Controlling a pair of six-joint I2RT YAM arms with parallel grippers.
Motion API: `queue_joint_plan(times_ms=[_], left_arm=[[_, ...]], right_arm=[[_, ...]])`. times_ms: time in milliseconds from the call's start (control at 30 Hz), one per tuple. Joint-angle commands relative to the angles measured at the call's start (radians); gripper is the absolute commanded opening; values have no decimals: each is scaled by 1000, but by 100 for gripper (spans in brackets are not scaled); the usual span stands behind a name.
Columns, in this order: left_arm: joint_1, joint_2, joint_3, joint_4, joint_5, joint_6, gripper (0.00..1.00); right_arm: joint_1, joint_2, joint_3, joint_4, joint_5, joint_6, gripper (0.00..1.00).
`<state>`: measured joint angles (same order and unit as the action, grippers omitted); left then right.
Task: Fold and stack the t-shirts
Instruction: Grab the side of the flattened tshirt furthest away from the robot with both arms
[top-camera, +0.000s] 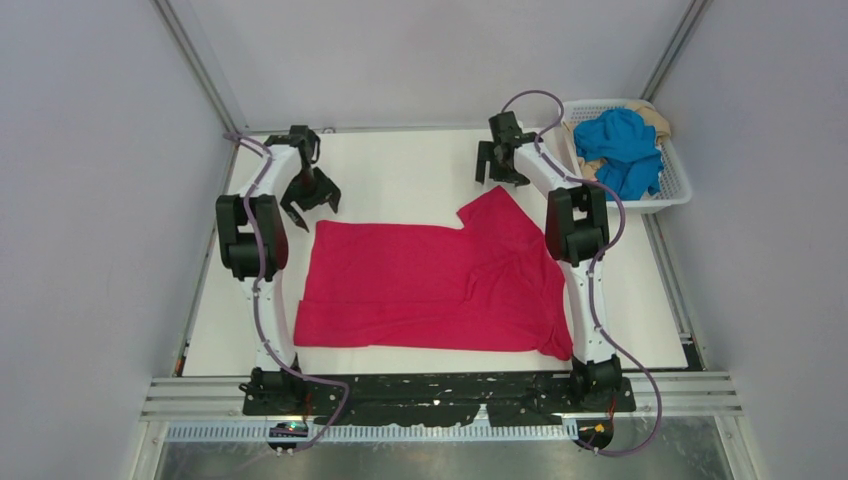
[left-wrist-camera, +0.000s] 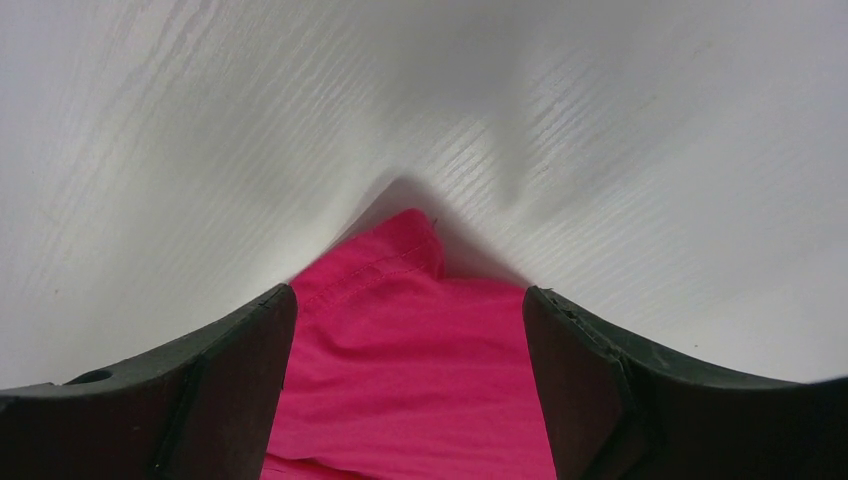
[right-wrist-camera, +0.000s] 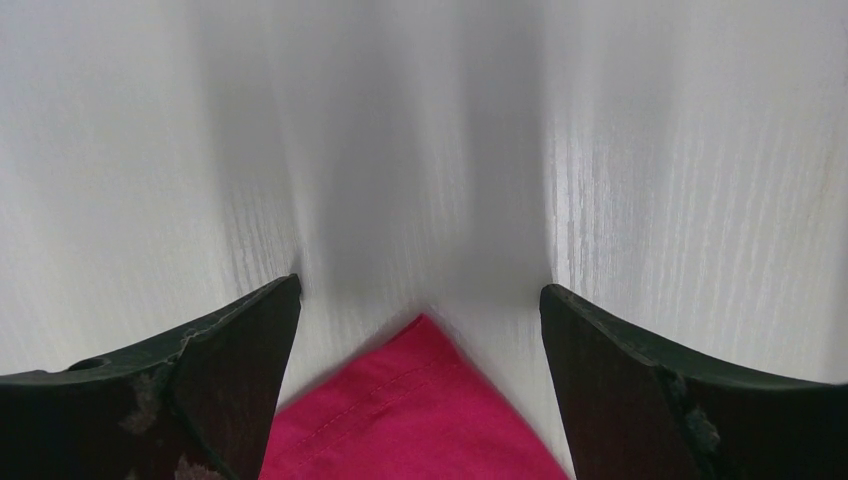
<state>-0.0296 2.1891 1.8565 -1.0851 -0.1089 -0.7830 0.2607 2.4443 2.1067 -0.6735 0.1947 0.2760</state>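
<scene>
Next, my right gripper draws slightly back over the t-shirt's hemmed sleeve tip (top-camera: 498, 191) (right-wrist-camera: 422, 338) and closes, as the sleeve tip barely reaches between its fingers.
The crimson-pink t-shirt (top-camera: 430, 285) lies spread on the white table, partly folded, one sleeve pointing to the far right. My left gripper (top-camera: 311, 198) is open above the shirt's far left corner; that corner (left-wrist-camera: 400, 330) lies between its spread fingers. My right gripper (top-camera: 497, 165) is open just beyond the sleeve tip; the hemmed tip (right-wrist-camera: 420, 410) lies between its fingers. Neither gripper holds the cloth. The blue t-shirt (top-camera: 622, 148) lies crumpled in the basket on top of the pale beige one (top-camera: 656, 117).
The white lattice basket (top-camera: 678, 185) stands at the far right corner of the table (top-camera: 400, 165). Grey walls enclose the table on three sides. The arm bases sit on a black rail at the near edge.
</scene>
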Motion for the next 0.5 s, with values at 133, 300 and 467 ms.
queue_joint_plan(times_ms=[133, 300, 467], left_arm=[[-3, -50, -58, 86, 23, -208, 86], [-1, -111, -217, 297, 130, -369, 85], [1, -66, -192, 262, 118, -417, 77]], right_arm=[[6, -65, -98, -20, -28, -16, 92], [5, -90, -160, 1, -55, -17, 90], [5, -105, -174, -15, -43, -31, 89]])
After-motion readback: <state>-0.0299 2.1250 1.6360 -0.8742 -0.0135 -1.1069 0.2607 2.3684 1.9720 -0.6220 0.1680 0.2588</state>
